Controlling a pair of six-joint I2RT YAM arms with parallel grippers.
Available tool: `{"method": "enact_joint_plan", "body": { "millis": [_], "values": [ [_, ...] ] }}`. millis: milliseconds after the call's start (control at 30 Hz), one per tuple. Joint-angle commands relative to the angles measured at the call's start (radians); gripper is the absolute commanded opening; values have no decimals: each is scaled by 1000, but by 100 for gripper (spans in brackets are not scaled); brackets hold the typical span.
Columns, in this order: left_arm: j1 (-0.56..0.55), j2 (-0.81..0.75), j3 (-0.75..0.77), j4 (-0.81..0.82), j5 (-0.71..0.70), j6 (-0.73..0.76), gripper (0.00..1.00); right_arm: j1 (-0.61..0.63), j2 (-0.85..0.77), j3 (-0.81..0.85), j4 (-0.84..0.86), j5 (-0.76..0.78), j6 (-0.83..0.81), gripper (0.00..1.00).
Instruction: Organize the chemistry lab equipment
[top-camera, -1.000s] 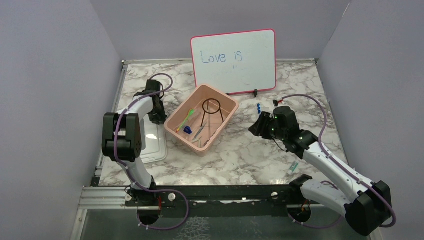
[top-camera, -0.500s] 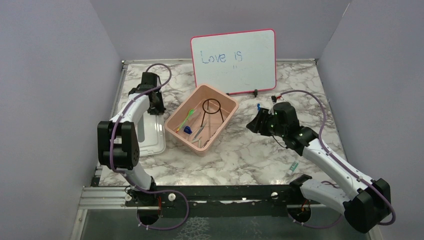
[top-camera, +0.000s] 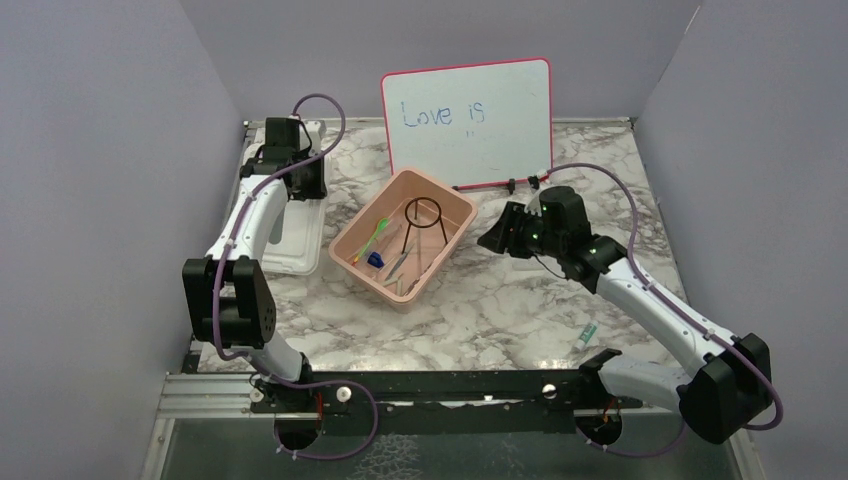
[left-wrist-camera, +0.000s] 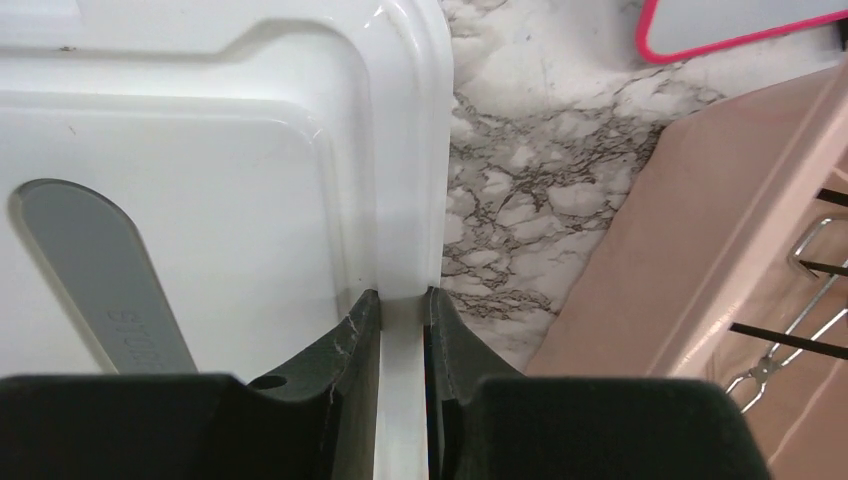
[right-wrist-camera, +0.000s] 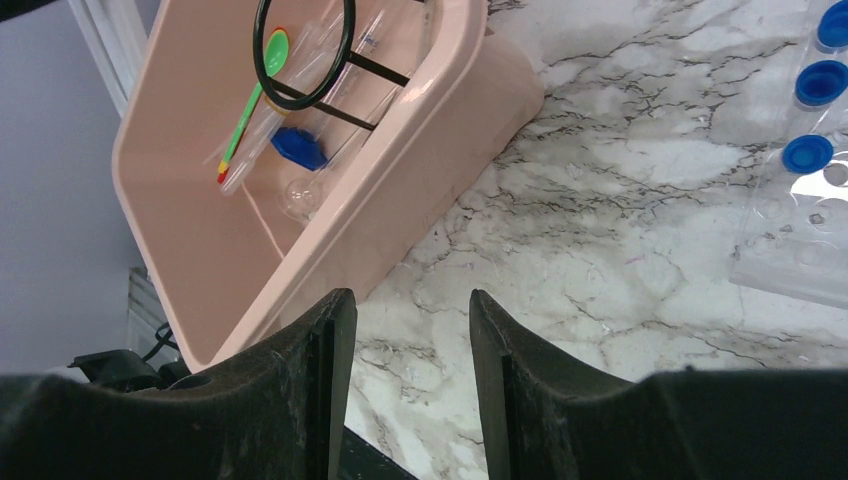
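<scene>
My left gripper will next lift and turn the white lid (top-camera: 298, 240), move it over the pink tub's open top (top-camera: 403, 238), lower it and then let it go, because the filled tub is uncovered.
The pink tub (top-camera: 345, 251) (right-wrist-camera: 330, 250) stands mid-table and holds a black wire ring tripod (top-camera: 423, 216) (right-wrist-camera: 300, 50), a green-handled tool (top-camera: 372, 238) (right-wrist-camera: 255, 90), thin metal tongs (top-camera: 405, 262) and a blue-capped clear tube (right-wrist-camera: 298, 145). More blue-capped tubes (right-wrist-camera: 808, 152) stand in a clear rack to the tub's right. My left gripper (top-camera: 291, 180) (left-wrist-camera: 403, 300) is shut on the rim of the white lid (top-camera: 298, 240) (left-wrist-camera: 200, 200), left of the tub. Just right of the tub, my right gripper (top-camera: 495, 236) (right-wrist-camera: 412, 300) hovers open over bare marble, holding nothing.
A pink-framed whiteboard (top-camera: 467, 120) leans against the back wall behind the tub. A green-capped marker (top-camera: 588, 333) lies near the front right. Walls close in the left, right and back edges of the marble table (top-camera: 480, 310).
My left gripper has carried the white lid from the front left toward the back-left corner. My right gripper has moved left and back, closer to the tub, still open.
</scene>
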Motion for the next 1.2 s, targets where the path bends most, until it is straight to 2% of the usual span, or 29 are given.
{"method": "enact_joint_plan", "body": {
  "millis": [0,200,433,600,733,967,1167],
  "values": [
    [54,-2,110,-26,175,136,0,7,32,41,60,-58,15,50],
    [59,-29,178,-49,330,126,0,30,49,68,61,-41,25,50],
    [40,-125,197,-74,380,58,0,46,39,84,63,-31,39,50],
    [-26,-184,225,-139,311,37,0,51,31,87,68,-32,48,50],
    [-149,-203,264,-198,198,24,0,52,24,82,69,-26,54,50],
    [-371,-182,299,-252,58,-35,0,51,-18,71,46,57,52,50],
    [-473,-126,287,-259,22,-73,0,51,-46,55,20,125,79,50]
  ]
}}
